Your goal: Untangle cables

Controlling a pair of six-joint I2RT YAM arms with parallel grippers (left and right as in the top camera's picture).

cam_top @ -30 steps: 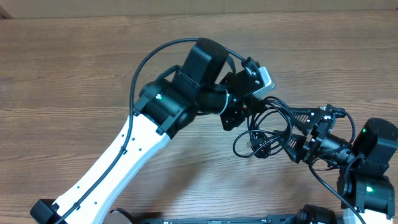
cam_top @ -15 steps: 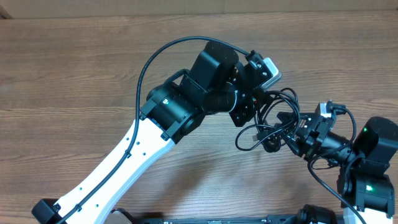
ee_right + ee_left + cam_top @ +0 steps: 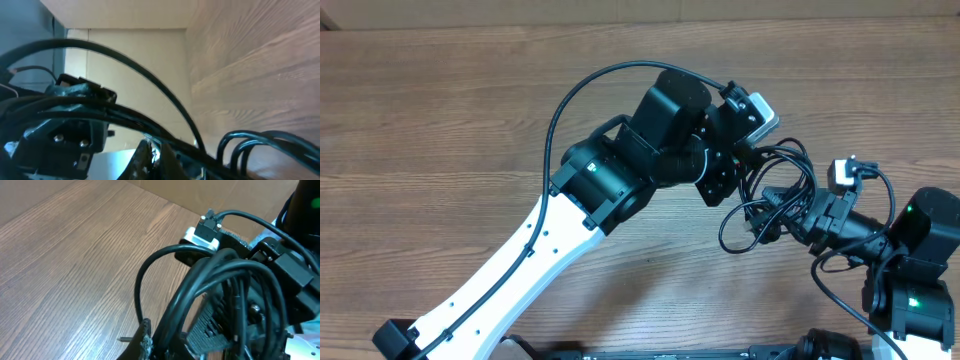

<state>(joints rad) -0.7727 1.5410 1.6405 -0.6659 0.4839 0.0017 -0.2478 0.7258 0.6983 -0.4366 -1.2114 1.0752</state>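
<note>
The cords' lower part (image 3: pixel 779 213) (image 3: pixel 164 137), which lies between the right gripper's fingers, comes free next as that gripper pulls away before opening and the left gripper holds the bundle.
The cables (image 3: pixel 778 178) are thin black cords in a loose tangle of loops, hanging between my two grippers at the right of the overhead view. My left gripper (image 3: pixel 744 168) reaches in from the left and is shut on the bundle's upper left part. In the left wrist view the cords (image 3: pixel 210 280) rise in thick arcs from the left gripper (image 3: pixel 167 345). My right gripper (image 3: pixel 798 222) comes in from the lower right and is shut on the cords' lower part. The right wrist view has cords (image 3: pixel 125 117) running across the right gripper (image 3: pixel 161 156).
The wooden table (image 3: pixel 440 120) stretches left and behind the arms. A cardboard wall (image 3: pixel 620 10) lines the far edge. The left arm's white link (image 3: pixel 510 265) crosses the lower left, and the right arm's base (image 3: pixel 918 270) sits at the lower right corner.
The right gripper has gone from open to shut on the cables. The left gripper has carried the bundle a little to the right, and the loops have drawn closer together.
</note>
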